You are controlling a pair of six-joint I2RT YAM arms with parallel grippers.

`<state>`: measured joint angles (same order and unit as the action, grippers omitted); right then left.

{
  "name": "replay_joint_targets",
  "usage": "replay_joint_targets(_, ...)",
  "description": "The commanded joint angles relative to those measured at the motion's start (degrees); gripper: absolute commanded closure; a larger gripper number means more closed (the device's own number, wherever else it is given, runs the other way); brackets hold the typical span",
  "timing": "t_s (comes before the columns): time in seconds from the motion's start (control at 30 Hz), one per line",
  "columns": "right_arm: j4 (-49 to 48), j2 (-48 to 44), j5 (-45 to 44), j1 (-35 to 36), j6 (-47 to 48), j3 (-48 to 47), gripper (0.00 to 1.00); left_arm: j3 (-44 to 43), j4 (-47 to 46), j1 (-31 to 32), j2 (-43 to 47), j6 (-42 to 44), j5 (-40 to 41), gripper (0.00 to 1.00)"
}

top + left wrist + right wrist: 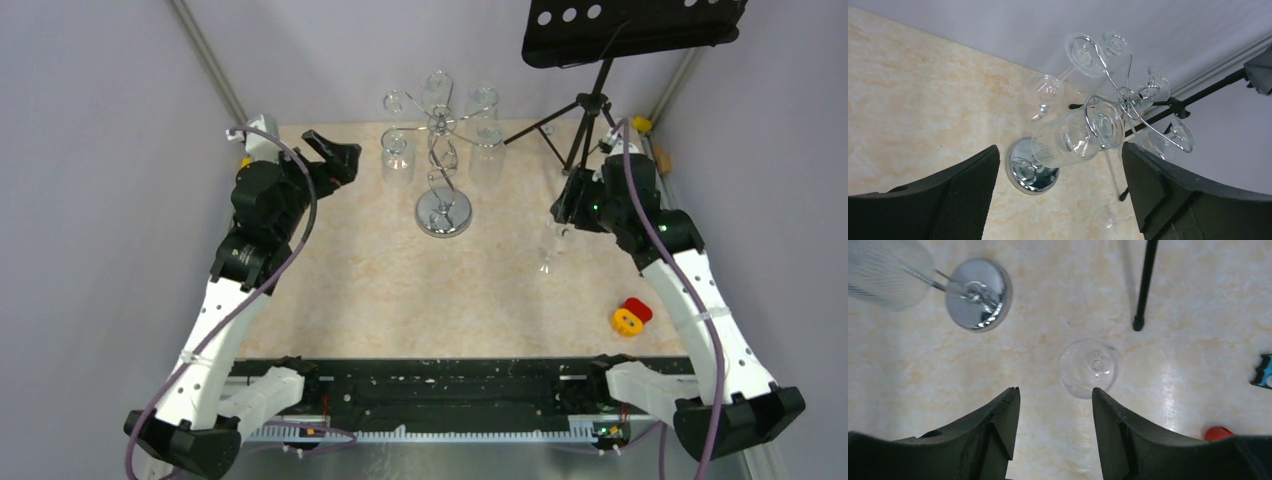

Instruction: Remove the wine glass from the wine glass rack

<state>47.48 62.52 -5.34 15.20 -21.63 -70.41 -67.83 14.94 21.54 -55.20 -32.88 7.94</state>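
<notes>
Next, the left gripper moves to the right in the top view to the nearest hanging glass's foot (397, 146) (1110, 124) and straddles the foot's exposed rim.
The chrome wine glass rack (443, 213) stands at the back middle of the table, with several clear glasses hanging bowl-down from its curled arms. One hanging wine glass (397, 158) is on its left side and another (487, 150) on its right. My left gripper (335, 157) is open, left of the rack and apart from it. In the left wrist view (1060, 200) the nearest hanging glass (1075, 135) is ahead of the fingers. One wine glass (548, 255) stands on the table. My right gripper (563, 215) is open above it and holds nothing (1055, 395). That glass (1090, 367) lies just beyond the fingertips.
A black tripod music stand (590, 110) stands at the back right, one leg (1143, 285) close to the standing glass. A red and yellow toy (630, 316) lies at the right. The rack's mirrored base (978, 294) is left of the right gripper. Walls enclose the table.
</notes>
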Motion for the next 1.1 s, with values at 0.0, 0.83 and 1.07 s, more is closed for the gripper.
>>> replay_joint_targets(0.0, -9.52, -5.41, 11.02, -0.57, -7.06, 0.56, 0.46, 2.15, -7.3, -6.63, -1.16, -14.07, -16.66, 0.07)
replay_joint_targets(0.83, -28.48, -9.98, 28.73, -0.58, -25.22, 13.99, 0.58, 5.21, -20.31, -4.14, -9.29, -25.68, -19.98, 0.64)
replay_joint_targets(1.07, -28.78, -10.96, 26.6, -0.58, -26.78, 14.91, 0.62, 4.92, -20.74, -2.58, -10.73, -25.13, -17.2, 0.63)
